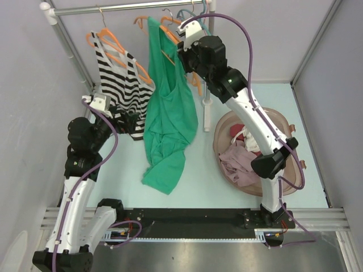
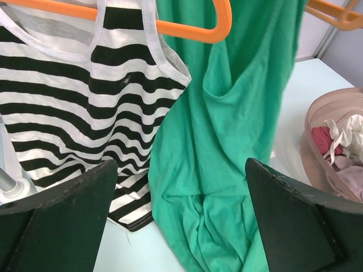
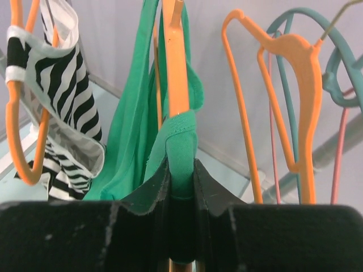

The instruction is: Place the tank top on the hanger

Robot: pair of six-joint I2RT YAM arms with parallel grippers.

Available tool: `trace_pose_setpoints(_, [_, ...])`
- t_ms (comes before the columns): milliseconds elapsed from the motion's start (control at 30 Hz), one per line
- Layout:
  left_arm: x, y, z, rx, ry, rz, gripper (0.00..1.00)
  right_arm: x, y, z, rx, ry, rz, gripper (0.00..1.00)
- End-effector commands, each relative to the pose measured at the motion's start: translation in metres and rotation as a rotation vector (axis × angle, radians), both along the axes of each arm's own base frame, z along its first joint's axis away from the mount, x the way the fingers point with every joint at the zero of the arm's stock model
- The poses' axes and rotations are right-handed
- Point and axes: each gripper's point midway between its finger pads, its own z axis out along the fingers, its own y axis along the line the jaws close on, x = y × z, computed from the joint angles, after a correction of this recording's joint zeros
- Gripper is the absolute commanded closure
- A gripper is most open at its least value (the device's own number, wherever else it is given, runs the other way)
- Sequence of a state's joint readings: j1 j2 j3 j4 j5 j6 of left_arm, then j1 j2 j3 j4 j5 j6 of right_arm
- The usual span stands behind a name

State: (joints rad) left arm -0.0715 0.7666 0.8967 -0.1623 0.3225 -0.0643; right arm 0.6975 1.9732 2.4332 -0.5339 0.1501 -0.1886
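Note:
My right gripper eases the strap outward along the bare orange hanger arm point(image 1: 171, 35) point(image 3: 177, 79), which lies outward of it, and releases next, since the fabric already wraps the arm.
The green tank top point(image 1: 170, 122) hangs from near the rail, and its lower end lies crumpled on the table. My right gripper point(image 1: 186, 52) is up by the rail. In the right wrist view it point(image 3: 182, 187) is shut on a green strap point(image 3: 182, 141) draped against the arm of an orange hanger point(image 3: 176, 68). That hanger point(image 1: 168, 35) shows partly behind the fabric. My left gripper point(image 1: 133, 122) is open and empty, low beside the top. In the left wrist view its fingers point(image 2: 74, 198) frame the green fabric point(image 2: 227, 141) without touching it.
A black-and-white striped top point(image 1: 122, 79) hangs on another orange hanger point(image 2: 193, 28) at the left. The rail point(image 1: 130, 7) also carries spare orange hangers point(image 3: 300, 85) and a teal one point(image 3: 300, 17). A pink basket point(image 1: 224, 127) of garments stands at the right.

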Motion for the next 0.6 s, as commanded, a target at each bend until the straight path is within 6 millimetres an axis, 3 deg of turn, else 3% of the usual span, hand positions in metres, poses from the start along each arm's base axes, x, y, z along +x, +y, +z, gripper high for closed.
trace_pose_setpoints(0, [-0.001, 0.000, 0.011, -0.026, -0.036, -0.008, 0.01, 0.006, -0.005, 0.096, 0.202, -0.287, 0.006, 1.00])
trace_pose_setpoints(200, [-0.002, -0.001, 0.011, -0.032, -0.038, -0.017, 0.01, 0.020, -0.001, 0.104, 0.233, -0.344, 0.022, 1.00])
trace_pose_setpoints(567, [-0.001, 0.000, 0.010, -0.033, -0.038, -0.014, 0.00, 0.048, 0.006, 0.094, 0.278, -0.358, 0.079, 1.00])
